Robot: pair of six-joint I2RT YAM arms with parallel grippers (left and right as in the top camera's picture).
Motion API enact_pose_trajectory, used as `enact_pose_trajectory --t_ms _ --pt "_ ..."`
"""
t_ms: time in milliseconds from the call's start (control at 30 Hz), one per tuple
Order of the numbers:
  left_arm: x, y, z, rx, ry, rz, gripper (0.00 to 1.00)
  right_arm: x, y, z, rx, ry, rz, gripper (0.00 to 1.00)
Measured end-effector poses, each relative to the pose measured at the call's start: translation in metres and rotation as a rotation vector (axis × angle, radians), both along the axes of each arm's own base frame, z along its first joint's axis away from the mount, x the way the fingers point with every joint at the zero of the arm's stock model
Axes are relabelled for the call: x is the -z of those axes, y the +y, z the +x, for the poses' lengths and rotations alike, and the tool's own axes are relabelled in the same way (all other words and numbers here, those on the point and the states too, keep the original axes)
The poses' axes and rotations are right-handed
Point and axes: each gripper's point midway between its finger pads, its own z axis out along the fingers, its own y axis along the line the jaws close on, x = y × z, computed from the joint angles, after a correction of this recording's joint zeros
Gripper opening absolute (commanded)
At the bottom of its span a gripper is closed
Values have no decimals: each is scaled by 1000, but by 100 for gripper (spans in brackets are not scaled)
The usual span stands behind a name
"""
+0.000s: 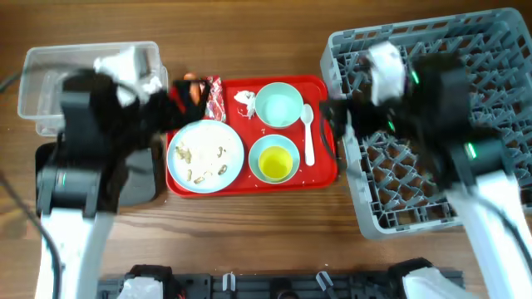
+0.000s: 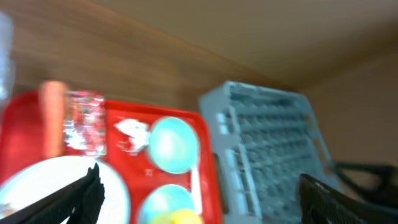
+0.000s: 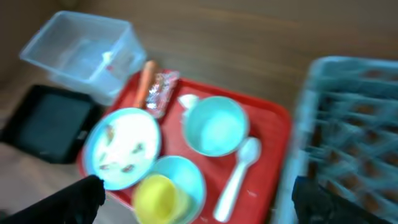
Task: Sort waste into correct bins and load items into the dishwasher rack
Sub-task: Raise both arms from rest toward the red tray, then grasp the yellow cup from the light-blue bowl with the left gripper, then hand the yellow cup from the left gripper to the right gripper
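My left gripper needs to lower across onto the cup next, because the yellow cup [image 1: 275, 164] [image 2: 185, 216] is in the light-blue bowl, below my left gripper to the right in the overhead view.
On the red serving tray [image 1: 320, 170] lie a light-blue plate [image 1: 205, 155] with pale food scraps, a mint-green bowl [image 1: 278, 105], a light-blue bowl [image 1: 264, 149] holding a yellow cup [image 1: 275, 164], a white spoon [image 1: 309, 133], a white tissue [image 1: 246, 101], a red wrapper [image 1: 214, 98] and an orange carrot piece [image 1: 193, 87]. My left gripper [image 2: 199, 186] is open and empty above the tray's left side. My right gripper [image 3: 199, 190] is open and empty above the tray's right edge. The grey rack [image 1: 432, 124] stands to the right.
A clear tub [image 1: 50, 83] stands at the back left, with a black tray [image 1: 143, 178] in front of it, partly hidden under my left arm. The tub [image 3: 81, 53] and black tray [image 3: 46, 121] also show in the right wrist view. Bare wood lies in front of the red tray.
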Motion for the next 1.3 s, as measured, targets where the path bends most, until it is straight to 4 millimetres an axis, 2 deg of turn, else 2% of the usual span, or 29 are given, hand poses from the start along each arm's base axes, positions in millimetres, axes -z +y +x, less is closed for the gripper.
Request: enact_pose_trajectory --t_ms 67,133,200,267,333,467,533,567,667,700,767,867,967,1033,1067,1133,1200,1300 --pt "3 -16 10 64 35 -38 100 24 9 9 -13 111 26 100" --pt "24 -37 13 138 124 -60 99 44 4 18 51 210 49 100" --pt "60 -57 3 188 277 -34 89 49 -11 26 131 246 72 100" --pt "106 -78 -15 234 458 45 79 49 -35 35 228 262 92 100" --pt "141 -91 -32 262 577 145 77 52 -51 36 285 285 97 100" --pt "189 -112 -50 306 658 362 73 60 -71 32 357 336 94 100" --pt "207 -120 -50 307 648 451 61 61 -72 31 363 344 92 100" --pt "216 -122 -48 304 645 490 51 61 -72 30 363 347 91 100" --pt "241 -126 -45 298 661 564 13 61 -73 30 364 348 90 100" --pt "251 -125 -43 294 669 591 4 61 -73 31 365 347 89 100" --pt "263 -123 -40 286 679 619 4 61 -73 31 366 347 88 100" --pt "262 -116 -40 265 698 634 4 61 -73 31 366 347 88 100" --pt "241 -106 -39 231 734 630 4 62 -73 29 367 356 86 100" --pt "203 -100 -30 193 718 563 4 65 -74 25 369 376 81 100" --pt "175 -94 -20 165 666 490 4 67 -74 22 371 389 76 100" --pt "136 -84 -7 142 599 344 4 66 -71 21 356 394 85 94" --pt "110 -78 3 179 552 187 4 60 -60 21 278 372 122 89" --pt "80 -75 13 303 524 -85 4 30 -23 19 28 273 254 83"
